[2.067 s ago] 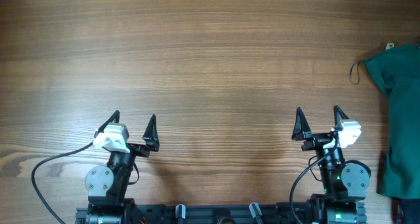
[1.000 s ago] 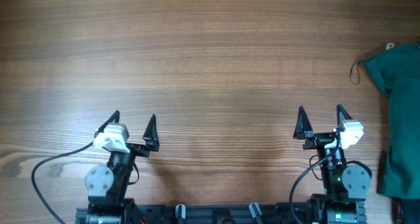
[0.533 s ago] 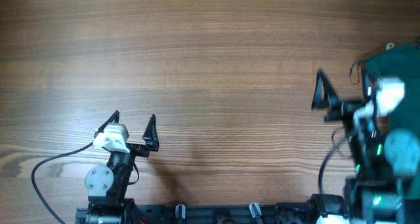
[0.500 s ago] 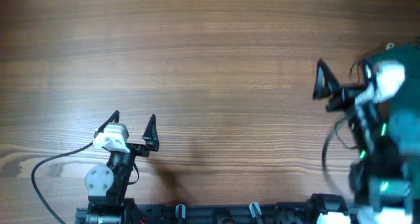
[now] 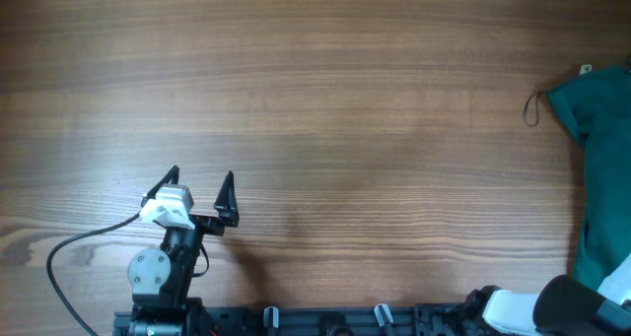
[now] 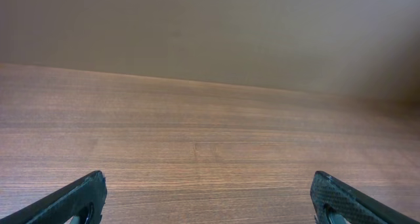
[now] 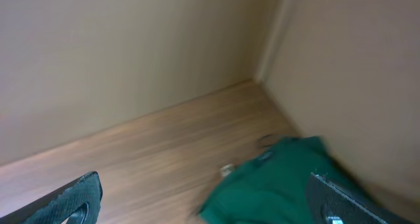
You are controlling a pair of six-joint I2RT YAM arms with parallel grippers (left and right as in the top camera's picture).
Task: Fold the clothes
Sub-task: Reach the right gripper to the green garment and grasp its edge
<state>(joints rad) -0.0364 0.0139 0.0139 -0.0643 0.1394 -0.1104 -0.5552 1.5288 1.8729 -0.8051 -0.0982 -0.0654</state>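
Observation:
The garment lies below my right gripper's open fingers, which still point toward the wall. My right gripper tilts down and lowers onto the garment's bunched fold (image 7: 272, 196) next.
A dark green garment (image 5: 601, 168) lies crumpled at the table's right edge, running past the frame. It also shows, blurred, in the right wrist view (image 7: 282, 178), ahead of and between the fingers. My right gripper (image 7: 207, 201) is open wide and empty, above the garment's near side. In the overhead view only a blurred part of the right arm (image 5: 552, 306) shows at the bottom right corner. My left gripper (image 5: 200, 190) is open and empty near the front left, over bare wood; the left wrist view (image 6: 210, 201) shows nothing between its fingers.
The wooden table (image 5: 315, 100) fills the overhead view. A thin dark cord loop (image 5: 533, 107) lies beside the garment's upper left corner. A plain wall (image 6: 210, 33) stands behind the table's far edge, and walls meet in a corner in the right wrist view (image 7: 262, 60).
The right arm left its resting spot, swung right toward the green garment and is now mostly out of the overhead view. The left arm has not moved.

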